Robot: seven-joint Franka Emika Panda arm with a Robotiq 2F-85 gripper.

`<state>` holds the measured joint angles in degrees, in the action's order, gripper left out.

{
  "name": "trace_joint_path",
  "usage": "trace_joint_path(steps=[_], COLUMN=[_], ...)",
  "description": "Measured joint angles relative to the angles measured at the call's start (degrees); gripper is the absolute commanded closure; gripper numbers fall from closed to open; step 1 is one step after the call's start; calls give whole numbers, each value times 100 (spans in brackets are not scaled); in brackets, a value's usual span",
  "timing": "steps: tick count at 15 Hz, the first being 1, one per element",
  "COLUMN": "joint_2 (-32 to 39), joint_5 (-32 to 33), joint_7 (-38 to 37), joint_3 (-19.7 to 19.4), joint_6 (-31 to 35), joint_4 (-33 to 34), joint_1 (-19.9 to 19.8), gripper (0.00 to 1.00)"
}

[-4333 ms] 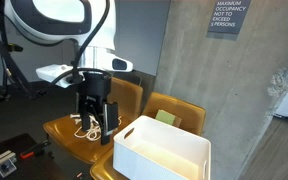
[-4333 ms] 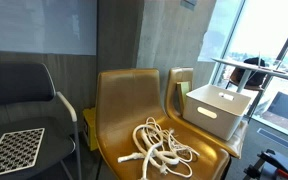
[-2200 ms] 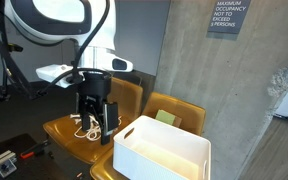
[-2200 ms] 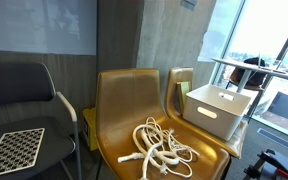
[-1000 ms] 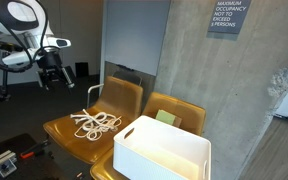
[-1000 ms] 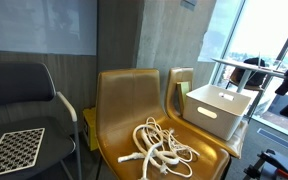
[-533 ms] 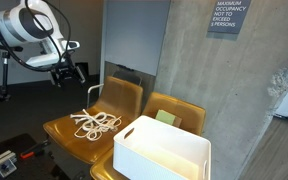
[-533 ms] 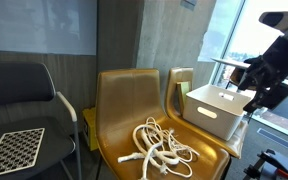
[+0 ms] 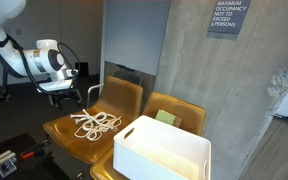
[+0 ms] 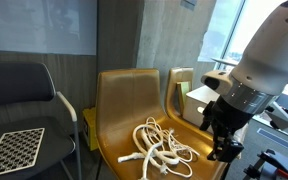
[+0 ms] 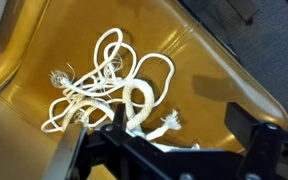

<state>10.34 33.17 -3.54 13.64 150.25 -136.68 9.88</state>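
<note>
Next, my gripper moves down and outward from the seat's front edge onto the thick bend of the rope. Its open fingers hang beside the tangled rope.
A tangled white rope lies on the seat of a gold chair. In the wrist view the rope spreads over the seat, with one frayed end close in front of the jaws. My gripper is open and empty, its dark fingers standing wide either side of that end. In both exterior views the gripper hangs above the seat's front edge, beside the rope and not touching it.
A white bin rests on a second gold chair beside the first. A concrete wall rises behind both chairs. A black chair holding a checkered pad stands on the other side.
The arm has swung in from high and far away and come down to the front edge of the rope's chair. The jaws stayed open. Rope and bin have not moved.
</note>
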Motion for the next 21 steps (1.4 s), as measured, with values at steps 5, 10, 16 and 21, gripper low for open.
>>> trace_joint_path(steps=[5, 10, 16, 21], joint_2=[960, 2166, 3488, 4011], joint_5=[176, 158, 41, -127], joint_7=[319, 747, 888, 1055], joint_3=[-282, -642, -740, -858], joint_6=[-197, -304, -598, -981], joint_4=[1200, 2256, 3328, 4013], joint_1=[377, 399, 505, 567], gripper=[0, 0, 10, 56])
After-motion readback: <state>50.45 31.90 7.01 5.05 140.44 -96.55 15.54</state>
